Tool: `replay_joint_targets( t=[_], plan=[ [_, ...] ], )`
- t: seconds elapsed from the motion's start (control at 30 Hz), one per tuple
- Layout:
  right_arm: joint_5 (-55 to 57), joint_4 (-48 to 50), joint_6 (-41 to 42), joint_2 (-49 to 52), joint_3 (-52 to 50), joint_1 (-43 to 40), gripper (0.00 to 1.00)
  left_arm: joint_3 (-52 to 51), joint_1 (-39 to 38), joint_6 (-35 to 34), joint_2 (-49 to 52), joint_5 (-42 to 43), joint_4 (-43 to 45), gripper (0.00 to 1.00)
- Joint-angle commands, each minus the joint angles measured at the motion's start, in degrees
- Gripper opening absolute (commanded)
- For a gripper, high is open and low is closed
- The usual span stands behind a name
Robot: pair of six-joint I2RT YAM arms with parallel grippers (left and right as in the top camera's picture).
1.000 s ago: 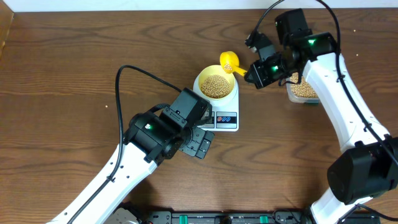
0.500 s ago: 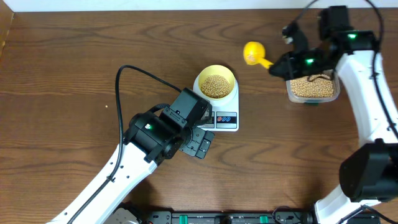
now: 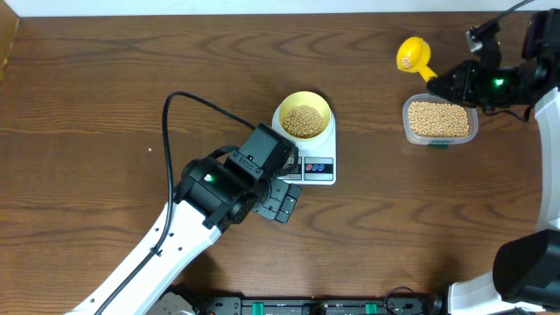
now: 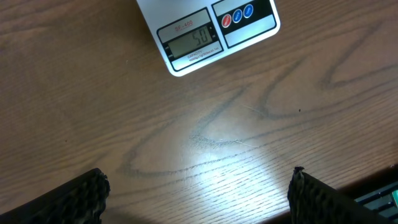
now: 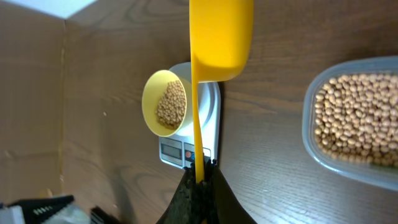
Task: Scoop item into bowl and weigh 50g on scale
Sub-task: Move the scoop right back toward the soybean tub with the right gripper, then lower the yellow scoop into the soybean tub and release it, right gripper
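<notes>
I should next move my right gripper back and down to the clear tub (image 3: 439, 122) and let go of the scoop on its beans, because the scale (image 3: 317, 165) already shows the target weight.
The pale-yellow bowl (image 3: 304, 116) (image 5: 165, 102) holds tan beans (image 3: 304, 121) and stands on the white scale (image 3: 317, 165) (image 5: 186, 151) at mid table. The scale's display (image 4: 190, 43) and coloured buttons show in the left wrist view. My left gripper (image 3: 284, 203) (image 4: 198, 196) hovers open just in front of the scale, nothing between its fingers. My right gripper (image 3: 444, 80) (image 5: 200, 180) is shut on the handle of a yellow scoop (image 3: 411, 54) (image 5: 221, 37), held at the far right, beside the clear tub (image 3: 439, 122) (image 5: 354, 118) of beans.
A black cable (image 3: 188, 101) loops over the table left of the bowl. The table's back edge meets a white wall (image 3: 219, 7). The left arm (image 3: 166, 236) stretches to the front edge.
My right gripper has carried the yellow scoop away from the bowl, rightward and back, to beside the tub. The left arm and the bowl have not moved.
</notes>
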Motion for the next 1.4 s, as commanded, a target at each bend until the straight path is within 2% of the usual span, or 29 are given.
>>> replay_joint_targets(
  t=[0.0, 0.27, 0.77, 1.37],
  plan=[
    [-1.51, -0.07, 4.59, -0.92, 1.05, -0.68, 0.01, 1.38, -0.13, 0.31, -0.22, -0.72, 0.02, 0.94],
    [2.05, -4.52, 6.05, -0.92, 1.03, -2.71, 0.01, 1.38, -0.13, 0.31, -0.22, -0.72, 0.02, 0.94],
    [8.61, -11.28, -2.84, -0.92, 1.03, -7.37, 0.01, 1.38, -0.13, 0.31, -0.22, -0.72, 0.02, 0.94],
    [24.48, -11.89, -7.93, -0.92, 1.03, -4.24, 0.01, 1.38, -0.13, 0.31, -0.22, -0.72, 0.02, 0.94]
  ],
)
